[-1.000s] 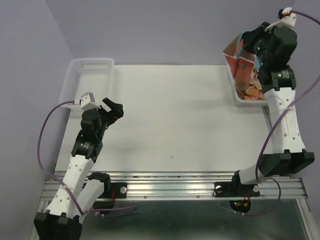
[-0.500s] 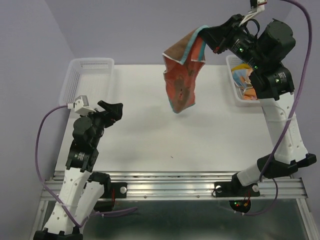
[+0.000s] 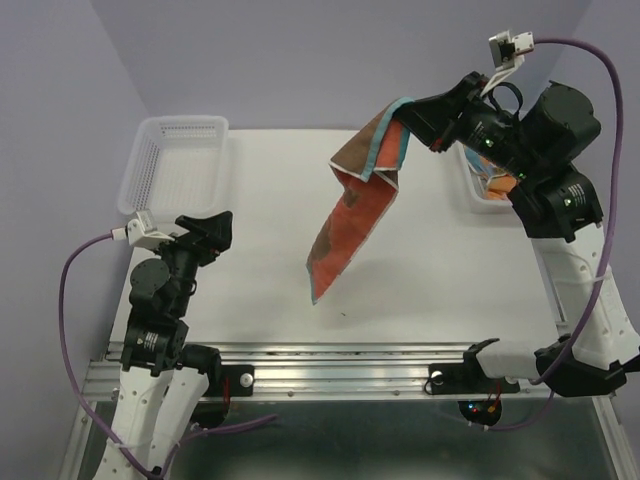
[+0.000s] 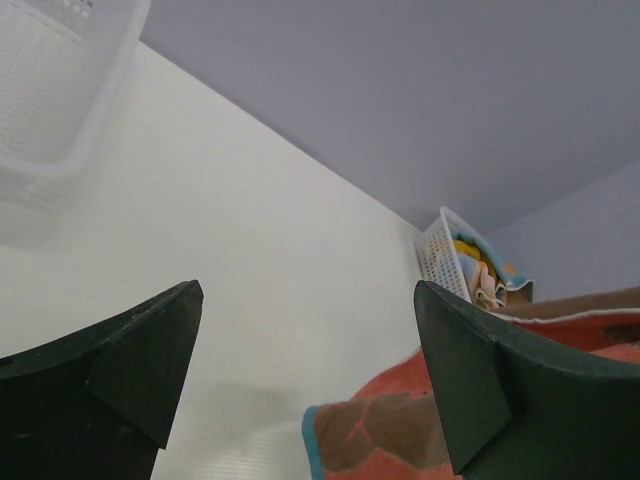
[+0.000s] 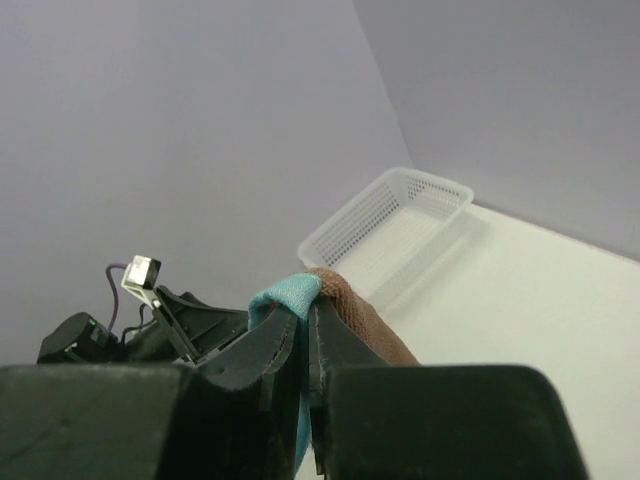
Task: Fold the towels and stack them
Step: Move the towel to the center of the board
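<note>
I need to lower my right gripper to the left in the top view next and let go of the towel's blue edge, because bare tabletop is below the gripper on that side.
An orange and brown towel (image 3: 350, 215) with a blue edge hangs over the middle of the table. My right gripper (image 3: 405, 107) is shut on its top corner, and the blue hem (image 5: 285, 296) sticks out above the closed jaws in the right wrist view. The towel's lower corner hangs well clear of the table top. More towels (image 3: 492, 180) lie bunched in the white basket (image 3: 470, 172) at the right, mostly hidden behind the right arm. My left gripper (image 3: 215, 230) stands open at the left with nothing in it, and the hanging towel (image 4: 400, 430) shows beyond its fingers.
A white mesh basket (image 3: 175, 160) with nothing in it stands at the back left corner of the white table (image 3: 260, 290). Purple cables loop beside both arms. The aluminium rail with the arm bases runs along the near edge.
The right arm has carried the towel leftward and higher over the table, and it now hangs stretched out longer. The left arm has drawn back a little toward the near edge, still open.
</note>
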Motion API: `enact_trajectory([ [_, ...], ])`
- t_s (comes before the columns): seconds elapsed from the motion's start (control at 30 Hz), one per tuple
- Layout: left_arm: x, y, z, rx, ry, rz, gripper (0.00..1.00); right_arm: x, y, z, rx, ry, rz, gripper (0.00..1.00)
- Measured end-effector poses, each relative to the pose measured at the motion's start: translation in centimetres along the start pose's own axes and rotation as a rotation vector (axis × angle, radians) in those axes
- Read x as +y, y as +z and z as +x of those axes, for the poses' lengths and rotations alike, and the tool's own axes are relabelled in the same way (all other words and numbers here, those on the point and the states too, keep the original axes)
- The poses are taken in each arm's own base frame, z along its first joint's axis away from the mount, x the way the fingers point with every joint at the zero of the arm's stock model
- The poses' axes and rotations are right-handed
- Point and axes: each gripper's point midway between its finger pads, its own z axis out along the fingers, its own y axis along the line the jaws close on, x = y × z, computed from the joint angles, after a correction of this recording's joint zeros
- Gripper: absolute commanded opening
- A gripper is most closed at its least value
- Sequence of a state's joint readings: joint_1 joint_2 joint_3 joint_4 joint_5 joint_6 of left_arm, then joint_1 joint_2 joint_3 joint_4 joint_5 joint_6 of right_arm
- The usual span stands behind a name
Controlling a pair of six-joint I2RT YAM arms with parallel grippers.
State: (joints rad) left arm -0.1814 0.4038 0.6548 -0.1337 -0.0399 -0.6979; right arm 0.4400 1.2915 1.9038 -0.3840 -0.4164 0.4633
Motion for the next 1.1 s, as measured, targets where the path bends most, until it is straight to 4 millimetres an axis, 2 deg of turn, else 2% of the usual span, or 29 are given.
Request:
enact_trajectory([
  [0.07, 0.1, 0.1, 0.0, 0.001, -0.004, -0.007, 0.99, -0.9, 0.1, 1.3, 0.025, 0.011, 0.023, 0.09],
  [0.13, 0.4, 0.4, 0.2, 0.008, -0.006, -0.02, 0.99, -2.7, 0.8, 3.2, 0.058, 0.03, 0.067, 0.09],
  [0.23, 1.1, 1.4, 1.0, 0.036, -0.004, -0.054, 0.99, -6.7, 3.2, 7.0, 0.136, 0.072, 0.149, 0.09],
  [0.37, 2.6, 3.4, 2.7, 0.094, 0.004, -0.115, 0.99, -12.4, 7.8, 13.6, 0.263, 0.148, 0.218, 0.08],
  [0.43, 3.5, 4.3, 3.7, 0.126, 0.008, -0.151, 0.99, -16.0, 10.1, 18.6, 0.354, 0.21, 0.263, 0.08],
  [0.5, 4.1, 4.9, 4.4, 0.148, 0.012, -0.174, 0.99, -18.9, 11.9, 22.5, 0.418, 0.254, 0.297, 0.13],
  [0.53, 4.8, 5.5, 5.1, 0.171, 0.015, -0.196, 0.99, -21.0, 13.5, 25.5, 0.46, 0.283, 0.32, 0.22],
  [0.57, 5.1, 5.7, 5.5, 0.186, 0.017, -0.21, 0.99, -22.2, 14.6, 27.2, 0.482, 0.298, 0.329, 0.42],
  [0.6, 5.4, 6.0, 5.9, 0.198, 0.019, -0.22, 0.99, -23.8, 15.9, 29.8, 0.511, 0.316, 0.335, 0.52],
  [0.63, 5.6, 6.2, 6.2, 0.207, 0.021, -0.222, 0.99, -24.8, 16.7, 31.8, 0.535, 0.331, 0.341, 0.61],
  [0.7, 5.5, 6.5, 6.4, 0.217, 0.024, -0.213, 0.99, -26.0, 17.4, 35.3, 0.596, 0.345, 0.346, 0.9],
  [0.73, 5.3, 6.7, 6.6, 0.225, 0.024, -0.201, 0.99, -26.4, 17.6, 36.2, 0.608, 0.348, 0.348, 1.0],
  [0.77, 5.0, 6.8, 6.8, 0.234, 0.023, -0.183, 0.99, -26.6, 17.4, 37.8, 0.642, 0.352, 0.353, 1.0],
  [0.83, 4.4, 7.1, 7.3, 0.252, 0.019, -0.144, 0.99, -26.5, 16.7, 38.6, 0.679, 0.342, 0.373, 1.0],
  [0.87, 4.2, 7.1, 7.7, 0.265, 0.017, -0.13, 0.99, -26.4, 16.5, 38.2, 0.668, 0.319, 0.385, 1.0],
  [0.93, 3.7, 6.9, 9.2, 0.305, 0.015, -0.092, 0.99, -25.7, 14.7, 37.1, 0.649, 0.282, 0.425, 1.0],
  [0.97, 3.3, 6.8, 9.9, 0.325, 0.016, -0.075, 0.99, -25.1, 12.2, 36.3, 0.652, 0.263, 0.475, 1.0],
  [1.03, 2.0, 6.5, 12.0, 0.388, 0.018, -0.026, 0.99, -24.3, 9.4, 33.7, 0.597, 0.227, 0.536, 1.0],
  [1.1, 0.2, 5.7, 14.6, 0.465, 0.031, 0.035, 0.99, -23.8, 5.5, 31.2, 0.526, 0.202, 0.623, 1.0],
])
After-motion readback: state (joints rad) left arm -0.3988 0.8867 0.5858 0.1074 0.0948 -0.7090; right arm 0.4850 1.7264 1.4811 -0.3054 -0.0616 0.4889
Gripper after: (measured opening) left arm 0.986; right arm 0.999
